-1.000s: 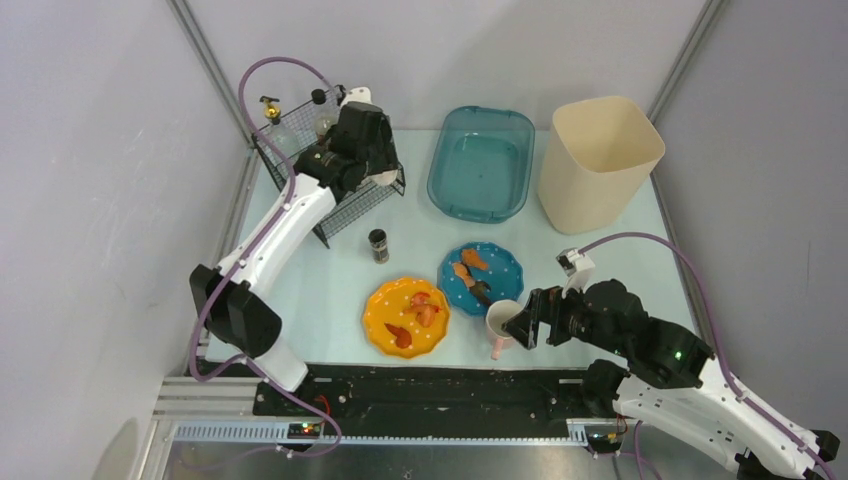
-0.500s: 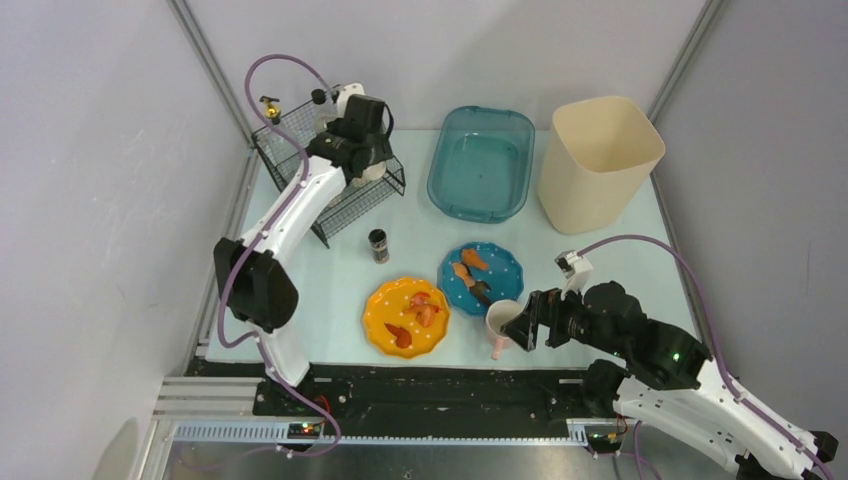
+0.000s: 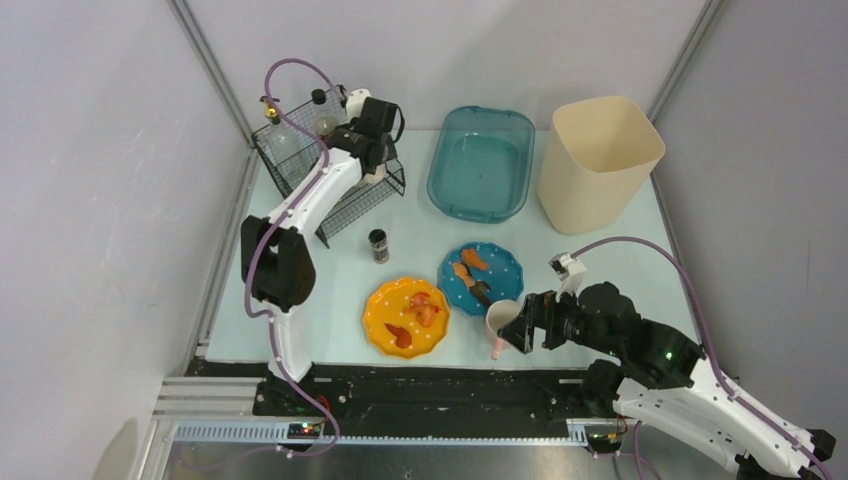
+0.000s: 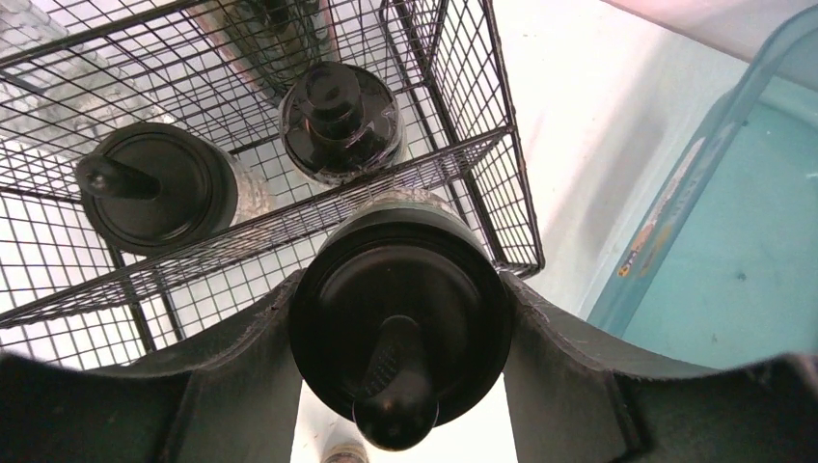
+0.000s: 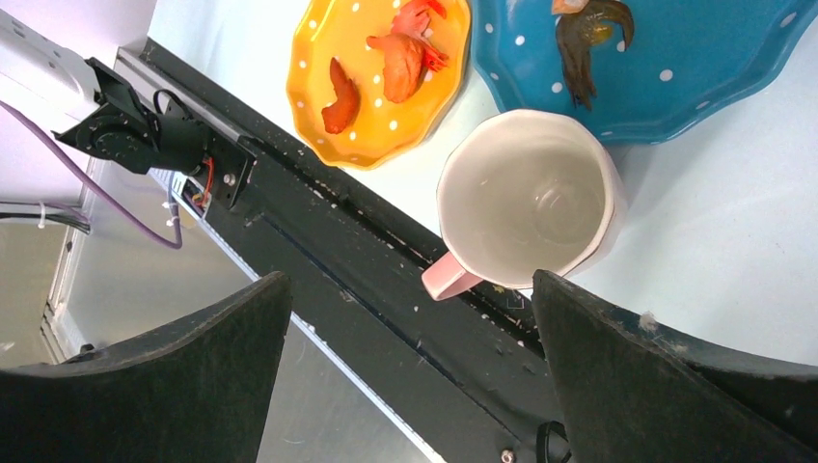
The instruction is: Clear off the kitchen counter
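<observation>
My left gripper should lower the black-capped bottle into the empty near row at the end of the basket by the teal tub. Then it should open.
My left gripper (image 3: 372, 158) is shut on a black-capped bottle (image 4: 400, 309) and holds it at the right end of the black wire basket (image 3: 345, 205). Two more black-capped bottles (image 4: 154, 188) (image 4: 338, 121) stand inside the basket. My right gripper (image 3: 517, 328) is open just right of a white mug with a pink handle (image 3: 503, 318) at the front edge of the pale mint counter (image 3: 320, 270). In the right wrist view the mug (image 5: 526, 198) stands upright and empty ahead of the spread jaws.
An orange plate (image 3: 405, 317) and a blue plate (image 3: 480, 277), both with food scraps, lie beside the mug. A small dark shaker (image 3: 378, 245) stands mid-counter. A teal tub (image 3: 481, 162) and a cream bin (image 3: 598, 160) stand at the back right. The black front rail (image 5: 405, 309) runs under the right gripper.
My left arm has lowered its gripper and the bottle at the right end of the basket. My right gripper has edged slightly left toward the mug.
</observation>
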